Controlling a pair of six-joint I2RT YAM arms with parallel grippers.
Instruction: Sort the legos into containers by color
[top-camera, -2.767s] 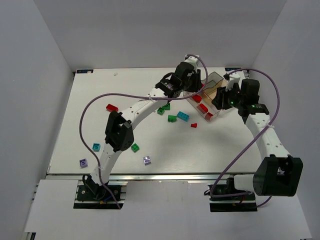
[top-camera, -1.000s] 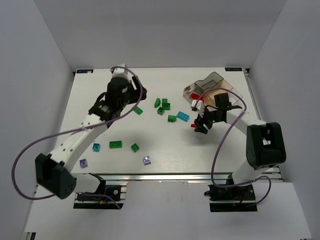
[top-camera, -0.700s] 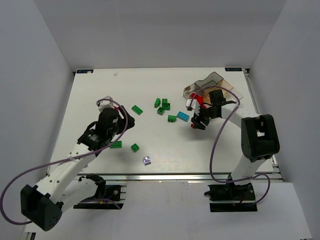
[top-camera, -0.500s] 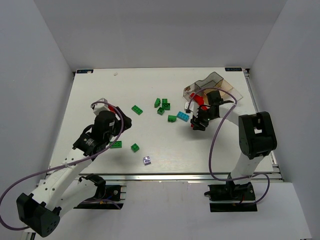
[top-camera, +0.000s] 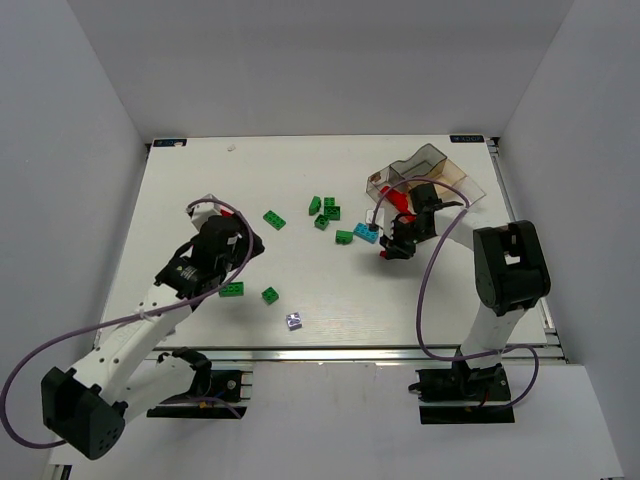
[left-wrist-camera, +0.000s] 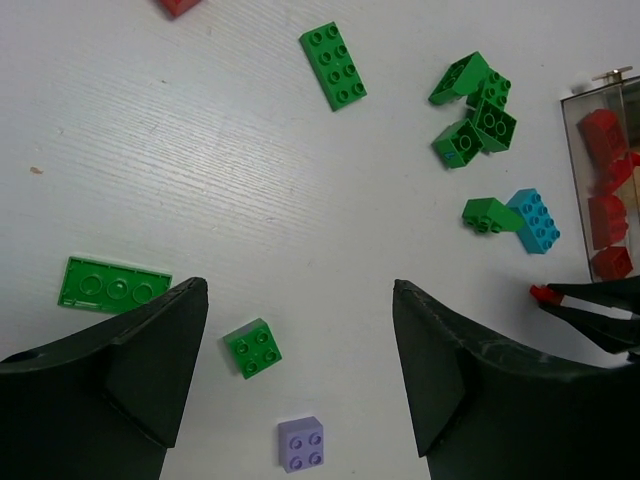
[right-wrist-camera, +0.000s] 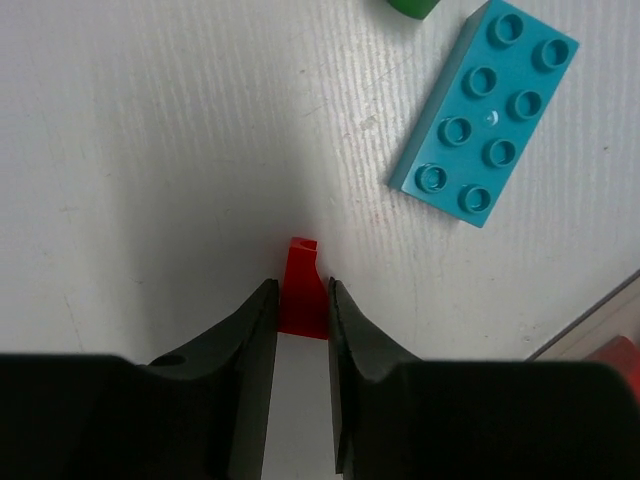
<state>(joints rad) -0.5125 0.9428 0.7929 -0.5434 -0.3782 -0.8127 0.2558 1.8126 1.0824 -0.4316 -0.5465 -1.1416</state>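
Note:
I will next carry the curved red lego up and outward with my right gripper and release it over the smoky tray's section of red legos, since its color matches.
A small curved red lego rests on the table, and my right gripper is shut on it, both jaws touching its sides, beside a cyan lego. From above, the right gripper sits just in front of the smoky compartment tray, which holds red legos. My left gripper hangs open above a small green lego and a pale purple lego. A flat green plate lies by its left finger. From above, the left gripper is over the table's left half.
Loose green legos lie mid-table: a long one, a cluster and one touching the cyan lego. The green plate, small green lego and purple lego lie nearer the front. White walls enclose the table.
My right gripper's jaws have closed onto the curved red lego. The left arm swung from the table's back toward the front left, over the green plate.

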